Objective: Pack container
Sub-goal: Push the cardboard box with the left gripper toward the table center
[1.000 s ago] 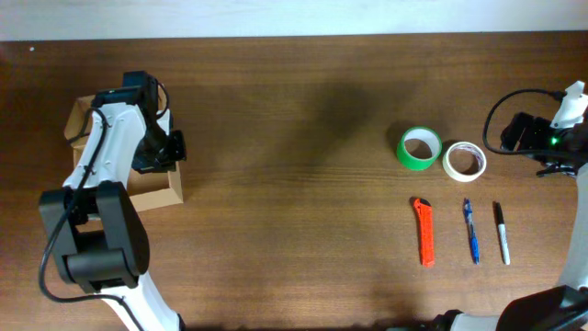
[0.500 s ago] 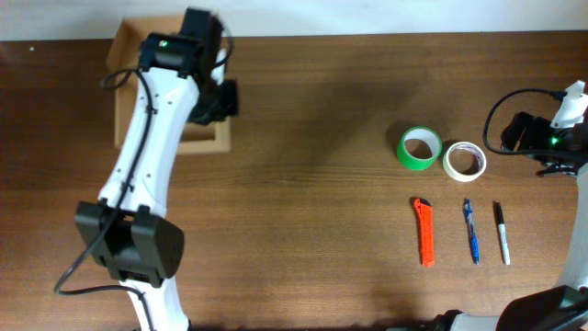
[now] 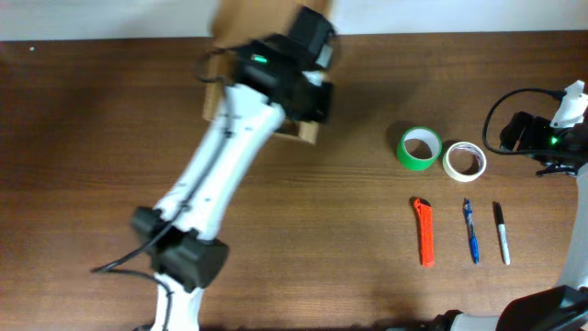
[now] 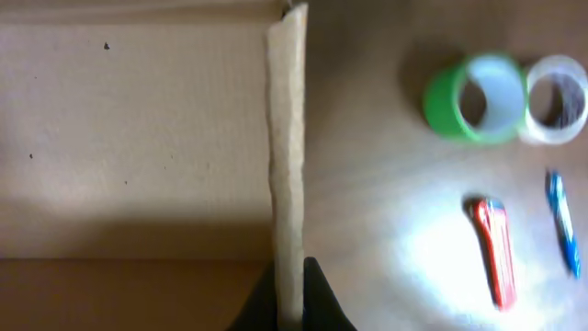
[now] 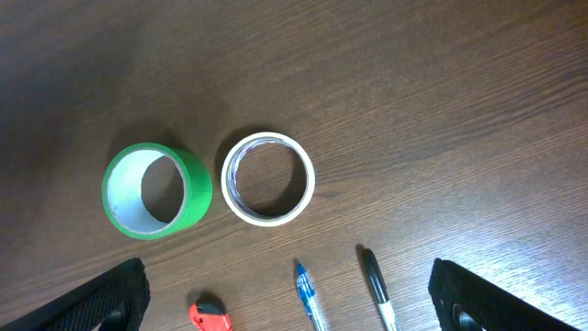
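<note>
The box (image 3: 217, 99) turns next as my left gripper moves down and back toward the green tape roll, before I release the box.
The container, a tan cardboard box (image 3: 217, 99), is at the far middle of the table, mostly hidden under my left arm. My left gripper (image 3: 310, 96) is shut on the box's right wall (image 4: 287, 138), one finger inside and one outside (image 4: 292, 280). The box's bare inner floor (image 4: 138, 119) fills the left of the left wrist view. My right gripper (image 5: 287, 276) is open and empty, hovering above the items at the table's right side (image 3: 520, 134).
A green tape roll (image 3: 419, 148) (image 5: 156, 190) and a white tape roll (image 3: 464, 161) (image 5: 267, 177) lie side by side at the right. In front of them lie an orange cutter (image 3: 424, 232), a blue pen (image 3: 471, 231) and a black marker (image 3: 502, 233).
My left arm has swept the box from the table's left edge to the right and towards the far middle. The right arm and the items have not moved.
</note>
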